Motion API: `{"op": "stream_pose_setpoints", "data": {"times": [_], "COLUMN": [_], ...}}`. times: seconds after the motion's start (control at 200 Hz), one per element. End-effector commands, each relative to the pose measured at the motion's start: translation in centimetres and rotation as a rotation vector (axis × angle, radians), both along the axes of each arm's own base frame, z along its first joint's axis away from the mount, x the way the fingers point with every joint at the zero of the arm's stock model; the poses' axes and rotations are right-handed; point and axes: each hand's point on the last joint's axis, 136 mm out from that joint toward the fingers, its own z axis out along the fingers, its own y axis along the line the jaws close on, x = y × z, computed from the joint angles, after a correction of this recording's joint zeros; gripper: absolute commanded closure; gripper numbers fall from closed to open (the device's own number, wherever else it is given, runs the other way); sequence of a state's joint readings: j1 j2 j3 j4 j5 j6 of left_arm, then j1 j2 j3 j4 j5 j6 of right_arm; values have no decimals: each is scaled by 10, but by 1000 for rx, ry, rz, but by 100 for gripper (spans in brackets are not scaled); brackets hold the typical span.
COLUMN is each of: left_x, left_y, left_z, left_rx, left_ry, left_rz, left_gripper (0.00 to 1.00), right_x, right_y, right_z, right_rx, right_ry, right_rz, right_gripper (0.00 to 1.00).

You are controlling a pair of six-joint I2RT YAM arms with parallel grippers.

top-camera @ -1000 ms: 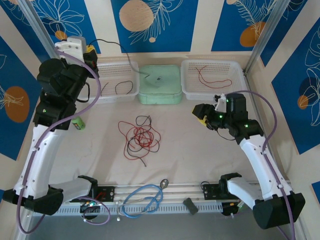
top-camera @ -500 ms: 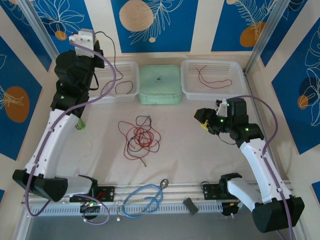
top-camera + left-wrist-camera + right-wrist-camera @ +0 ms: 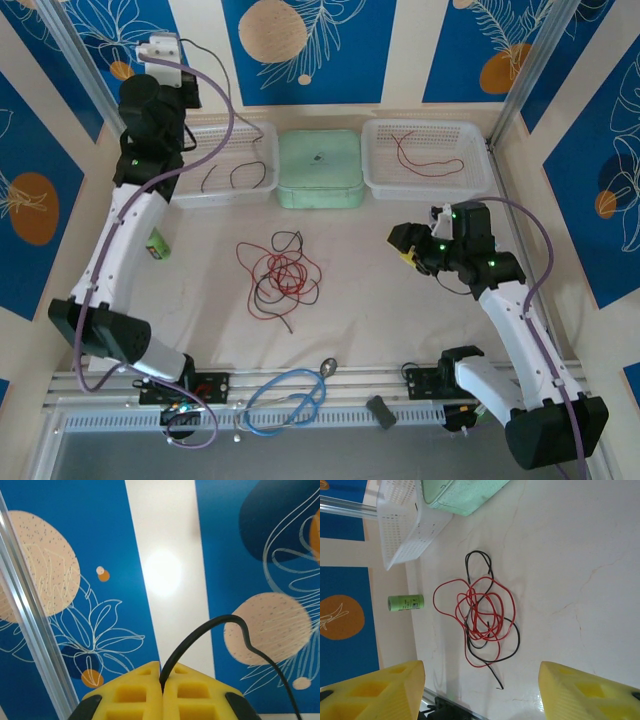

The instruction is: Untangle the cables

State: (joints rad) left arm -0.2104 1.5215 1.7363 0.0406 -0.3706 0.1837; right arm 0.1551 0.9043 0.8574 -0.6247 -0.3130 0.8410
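My left gripper moves down next, tilting its fingers downward, and releases the black cable into the basket of black cables, since that basket lies below it.
A tangle of thin red and black cables [image 3: 281, 275] lies on the white table, left of centre; the same cables [image 3: 482, 615] show in the right wrist view. My left gripper [image 3: 183, 52] is raised high at the back left, above the left basket [image 3: 262, 133]. Its yellow pads [image 3: 135, 695] are shut on one black cable [image 3: 200, 632], and this black cable [image 3: 228, 85] arcs down toward the basket. My right gripper [image 3: 401, 246] hovers open to the right of the tangle, and nothing lies between its fingers [image 3: 390, 687].
Black cables lie in the left basket; the right basket [image 3: 478, 175] holds a red cable [image 3: 425, 158]. A mint-green box [image 3: 320, 168] stands between the baskets. A green cylinder [image 3: 158, 245] rests at the left. A light-blue looped cable [image 3: 285, 398] lies at the near rail.
My left arm has stretched back toward the rear wall, bringing the black cable over the left basket. The right gripper has sunk slightly nearer. The tangle has not moved.
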Motion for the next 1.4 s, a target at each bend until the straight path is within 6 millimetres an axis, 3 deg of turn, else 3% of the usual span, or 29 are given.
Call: {"op": "stream_pose_setpoints", "data": {"times": [0.0, 0.205, 0.39, 0.63, 0.805, 0.955, 1.145, 1.286, 1.396], "left_x": [20, 58, 69, 55, 38, 23, 1, -6, -6], "left_y": [24, 54, 69, 70, 52, 34, 26, 17, 9], "left_z": [-8, -57, -109, -205, -277, -318, -360, -378, -374], "left_rx": [4, -32, -90, -237, -380, -473, -518, -514, -521], "left_ry": [10, 112, 189, 322, 531, 712, 910, 1011, 1037], "left_rz": [81, 127, 146, 146, 81, 35, 56, 23, -24], "left_gripper": [100, 100, 100, 100, 100, 100, 56, 39, 24], "right_x": [-7, -9, -8, -5, -6, -12, -26, -43, -59], "right_y": [-2, -2, -1, 4, 11, 23, 59, 98, 119], "right_z": [-5, -15, -23, -26, -33, -45, -59, -67, -80], "right_rx": [-13, -16, -10, -15, -48, -163, -354, -502, -625], "right_ry": [13, 38, 57, 71, 90, 114, 116, 40, -14], "right_rz": [0, -4, -4, 9, 28, 69, 241, 518, 725], "right_gripper": [38, 38, 38, 38, 38, 39, 41, 44, 44]}}
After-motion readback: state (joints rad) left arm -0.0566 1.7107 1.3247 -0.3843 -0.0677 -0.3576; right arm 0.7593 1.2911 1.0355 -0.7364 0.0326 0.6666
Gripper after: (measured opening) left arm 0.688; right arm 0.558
